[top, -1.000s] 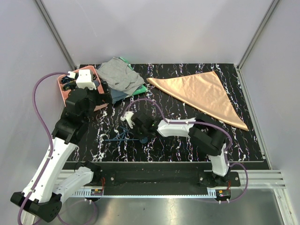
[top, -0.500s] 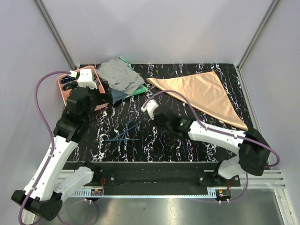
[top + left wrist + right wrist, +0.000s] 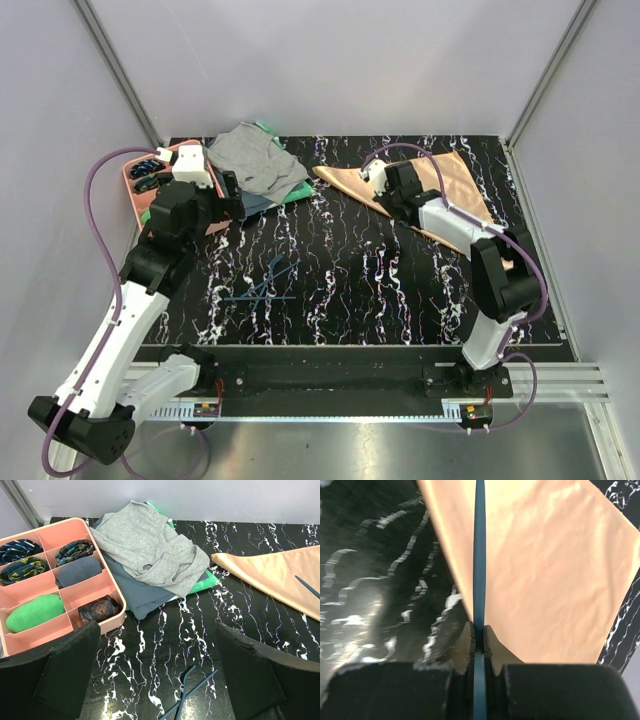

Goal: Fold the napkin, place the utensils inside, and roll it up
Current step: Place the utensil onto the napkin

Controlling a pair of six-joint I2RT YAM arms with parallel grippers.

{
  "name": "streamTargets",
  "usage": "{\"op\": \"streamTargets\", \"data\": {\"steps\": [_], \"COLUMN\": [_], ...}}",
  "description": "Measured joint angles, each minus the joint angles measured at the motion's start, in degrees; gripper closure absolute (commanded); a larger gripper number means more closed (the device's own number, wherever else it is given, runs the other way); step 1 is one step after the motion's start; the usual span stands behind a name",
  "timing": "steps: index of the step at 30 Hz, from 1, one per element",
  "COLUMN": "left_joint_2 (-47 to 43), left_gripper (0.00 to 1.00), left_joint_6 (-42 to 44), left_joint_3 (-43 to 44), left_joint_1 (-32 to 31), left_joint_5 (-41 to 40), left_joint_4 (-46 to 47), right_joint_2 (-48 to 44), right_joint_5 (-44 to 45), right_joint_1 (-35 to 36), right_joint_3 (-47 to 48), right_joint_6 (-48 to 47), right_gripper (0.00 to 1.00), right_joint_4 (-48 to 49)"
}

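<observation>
I should move my right gripper to the right in the top view next and down onto the napkin's middle [image 3: 433, 188] [image 3: 543, 575], because the utensil's wide end sticks out over the napkin's long near edge.
The peach-orange napkin [image 3: 450, 200] lies folded into a triangle at the back right; it also shows in the left wrist view [image 3: 280, 575] and in the right wrist view [image 3: 545, 570]. My right gripper [image 3: 388, 188] [image 3: 479, 627] is shut on a slim dark blue utensil [image 3: 479, 555] and holds it over the napkin's left part; the utensil's tip shows in the left wrist view [image 3: 306, 586]. Other blue utensils [image 3: 265, 285] [image 3: 187, 695] lie crossed on the table at front left. My left gripper [image 3: 228, 203] [image 3: 160, 680] is open and empty, behind those utensils.
A pink compartment tray [image 3: 135, 190] [image 3: 112, 587] with small dark items and a green one stands at the back left. A grey cloth [image 3: 255, 160] [image 3: 150, 550] lies on a green cloth [image 3: 290, 195] [image 3: 207, 586] beside it. Walls enclose the black marbled table [image 3: 380, 290].
My right arm has swung from the utensil pile at front left to the napkin at back right, carrying one blue utensil. My left arm has barely shifted.
</observation>
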Motion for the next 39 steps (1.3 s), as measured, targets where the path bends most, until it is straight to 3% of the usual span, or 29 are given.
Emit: {"op": "streamTargets", "data": {"steps": [8, 16, 30, 33, 37, 39], "left_joint_2": [1.2, 2.6, 4.4, 4.5, 4.5, 4.5], "left_gripper": [0.01, 0.01, 0.01, 0.01, 0.01, 0.01], "left_joint_6": [0.0, 0.0, 0.0, 0.0, 0.0, 0.0], "left_joint_3": [-0.1, -0.5, -0.8, -0.8, -0.8, -0.8], "left_joint_1": [0.0, 0.0, 0.0, 0.0, 0.0, 0.0], "left_joint_5": [0.4, 0.8, 1.9, 1.9, 1.9, 1.9], "left_joint_4": [0.0, 0.0, 0.0, 0.0, 0.0, 0.0], "right_joint_2": [7.6, 11.6, 16.5, 17.3, 18.6, 19.0], "right_joint_5": [-8.0, -14.0, -17.1, -17.1, -16.5, -16.3], "right_joint_1": [-9.6, -16.2, -17.2, -17.4, -17.6, -17.7], "right_joint_3": [3.6, 7.8, 11.5, 11.8, 13.7, 14.2], "right_joint_6": [-13.2, -19.9, -23.8, -23.9, -24.1, -24.2], "right_gripper": [1.00, 1.00, 0.99, 0.96, 0.84, 0.84], "right_joint_4": [-0.6, -2.4, -6.2, -6.6, -6.7, -6.7]}}
